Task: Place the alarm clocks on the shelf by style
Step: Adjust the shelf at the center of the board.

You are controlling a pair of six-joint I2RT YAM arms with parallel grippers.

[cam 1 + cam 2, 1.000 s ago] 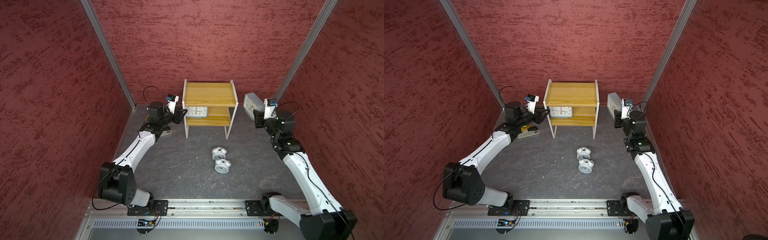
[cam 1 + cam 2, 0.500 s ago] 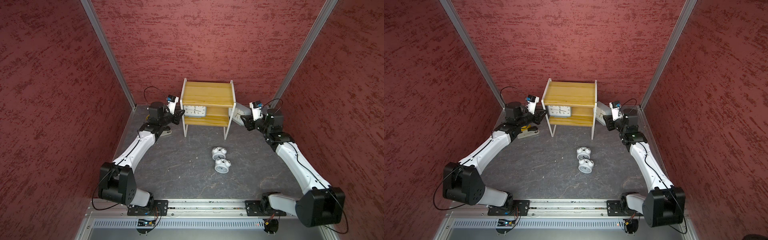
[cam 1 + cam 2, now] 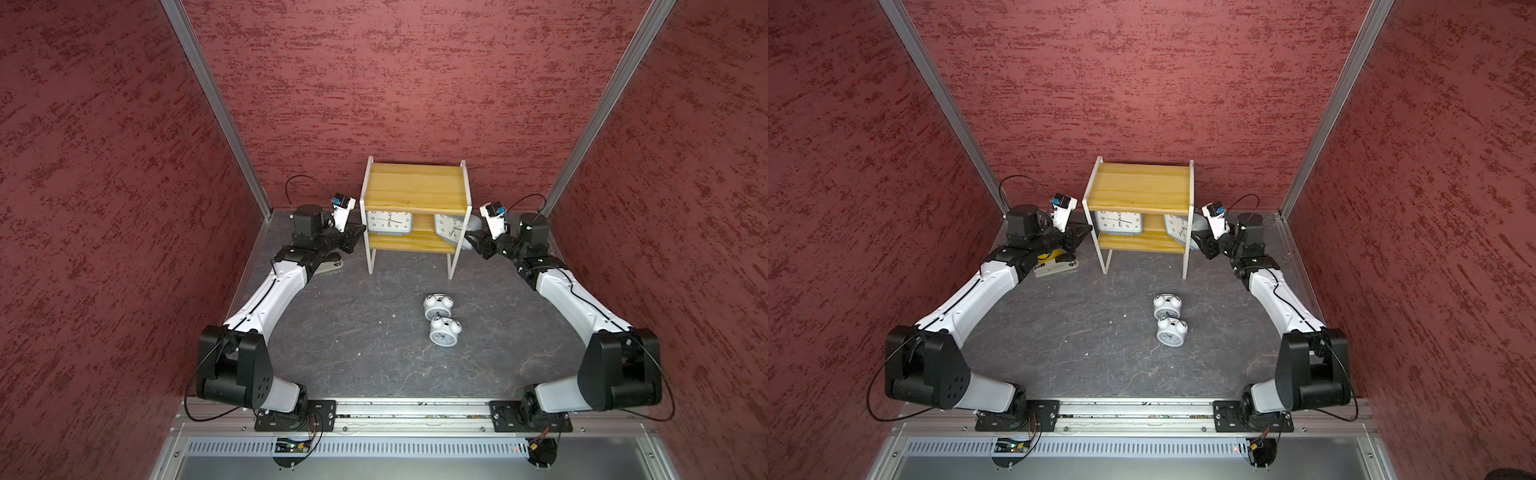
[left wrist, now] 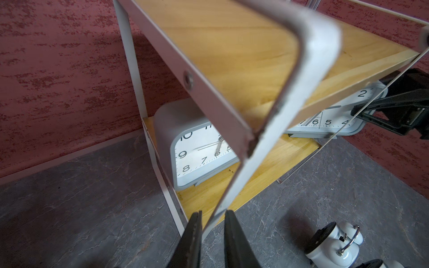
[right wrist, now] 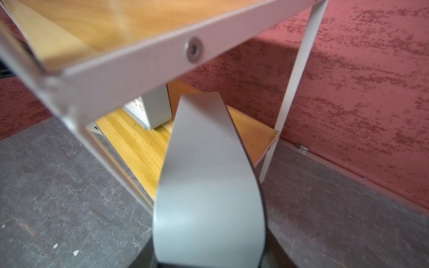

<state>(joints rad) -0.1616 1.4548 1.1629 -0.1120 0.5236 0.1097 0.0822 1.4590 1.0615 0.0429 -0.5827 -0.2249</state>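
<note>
The second grey clock has a body that juts past the shelf's frame, so next the robot's right gripper will move toward the standing clock, over the lower board's empty part [image 3: 428, 237] [image 5: 149, 145], to release it.
The shelf [image 3: 415, 187] stands against the back wall. One grey alarm clock [image 3: 389, 221] stands upright on the left of its lower board [image 4: 197, 155]. My right gripper [image 3: 470, 242] is shut on the second grey clock [image 3: 451, 230], which hangs tilted at the right end of that tier, partly inside the frame; its grey body [image 5: 209, 185] hides the jaws in the right wrist view. My left gripper [image 4: 212, 213] is shut on the shelf's left front leg [image 4: 234, 185]. Two white twin-bell clocks [image 3: 436, 306] [image 3: 444, 332] lie on the dark floor in front.
A grey stapler [image 3: 1054, 268] lies on the floor under my left forearm, left of the shelf. Red textured walls with aluminium posts close in on three sides. A metal rail [image 3: 415, 409] with both arm bases runs along the front.
My right arm has swung left, carrying the grey clock from the back right corner to the shelf's right side and into the lower tier. My left gripper has narrowed around the shelf leg.
</note>
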